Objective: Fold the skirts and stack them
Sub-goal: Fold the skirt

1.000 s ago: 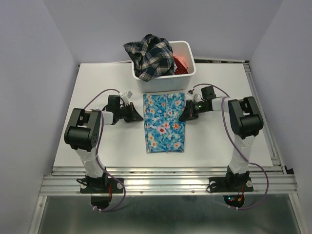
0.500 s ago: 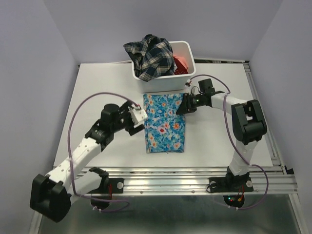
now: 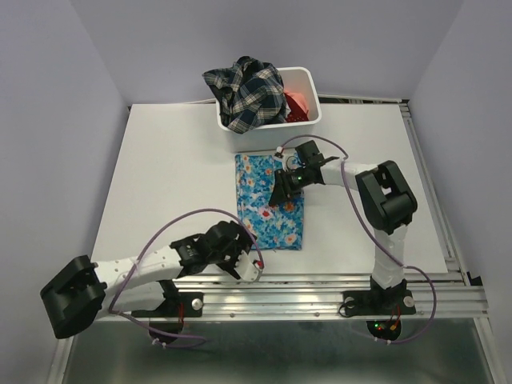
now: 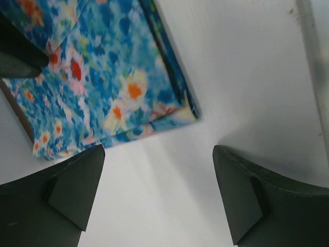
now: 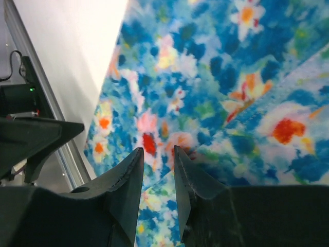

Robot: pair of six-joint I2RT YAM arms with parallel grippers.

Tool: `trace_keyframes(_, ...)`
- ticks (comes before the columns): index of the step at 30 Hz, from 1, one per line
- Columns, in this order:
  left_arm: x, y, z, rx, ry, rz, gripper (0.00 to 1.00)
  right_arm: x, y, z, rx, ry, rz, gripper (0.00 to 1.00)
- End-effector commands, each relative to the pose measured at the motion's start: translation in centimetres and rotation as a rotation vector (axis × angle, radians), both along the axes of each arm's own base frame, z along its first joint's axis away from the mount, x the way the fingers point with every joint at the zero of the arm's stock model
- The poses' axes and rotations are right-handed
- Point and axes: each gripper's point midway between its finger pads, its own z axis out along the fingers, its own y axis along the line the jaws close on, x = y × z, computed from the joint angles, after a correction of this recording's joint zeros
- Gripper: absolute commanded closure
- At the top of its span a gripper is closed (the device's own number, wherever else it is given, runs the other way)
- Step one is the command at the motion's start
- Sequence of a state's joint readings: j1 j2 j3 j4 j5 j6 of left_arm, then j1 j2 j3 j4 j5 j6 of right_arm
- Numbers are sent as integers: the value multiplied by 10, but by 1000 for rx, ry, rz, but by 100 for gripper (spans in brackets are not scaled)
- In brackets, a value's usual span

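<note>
My left gripper slides to the right in the top view next, fingers astride the skirt's near edge, since only bare table lies between them.
A bright blue skirt point(image 3: 270, 210) with small flowers lies folded flat in the middle of the white table point(image 3: 160, 176). My left gripper point(image 3: 246, 258) sits low at the skirt's near left corner, jaws wide open with only bare table between them point(image 4: 159, 190); the skirt's corner point(image 4: 103, 77) lies just beyond the fingertips. My right gripper point(image 3: 282, 190) points down onto the skirt's middle point(image 5: 205, 77). Its jaws point(image 5: 158, 152) stand a narrow gap apart, tips at the cloth beside a fold edge, and nothing is lifted.
A white bin point(image 3: 272, 138) stands just behind the skirt, holding a dark plaid skirt point(image 3: 244, 96) that hangs over its rim and a coral-red one point(image 3: 298, 104). A metal rail point(image 3: 320, 282) runs along the table's near edge, close to my left gripper.
My left arm has swung from the skirt's left side to its near left corner, and its jaws have opened wide. My right gripper has moved from the skirt's right edge onto its middle.
</note>
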State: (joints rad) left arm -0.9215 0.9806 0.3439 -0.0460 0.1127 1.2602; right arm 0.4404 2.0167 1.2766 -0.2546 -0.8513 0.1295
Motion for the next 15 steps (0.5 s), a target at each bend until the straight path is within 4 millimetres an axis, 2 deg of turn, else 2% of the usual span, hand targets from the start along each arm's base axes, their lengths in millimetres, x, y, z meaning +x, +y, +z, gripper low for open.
trace_keyframes(1, -10, -24, -9, -2, -13, -52, 1, 12, -1, -13, -22, 10, -28, 66)
trace_keyframes(4, -16, -39, -17, -8, 19, -54, 2, 12, -4, -29, -55, 40, -45, 67)
trace_keyframes(6, -12, -53, -12, -54, 2, -48, 1, 10, -5, -35, -65, 57, -49, 67)
trace_keyframes(9, -11, -60, -13, -70, -20, -49, 2, 9, -6, -40, -75, 68, -52, 67)
trace_keyframes(11, -1, -64, -7, -86, -52, -4, 2, 7, -7, -42, -82, 70, -53, 68)
trace_keyframes(13, 2, -64, -20, -55, -14, 56, 4, 4, -5, -43, -86, 69, -44, 68)
trace_keyframes(15, 11, -68, -19, -55, -18, 102, 10, 3, -6, -44, -87, 67, -40, 68)
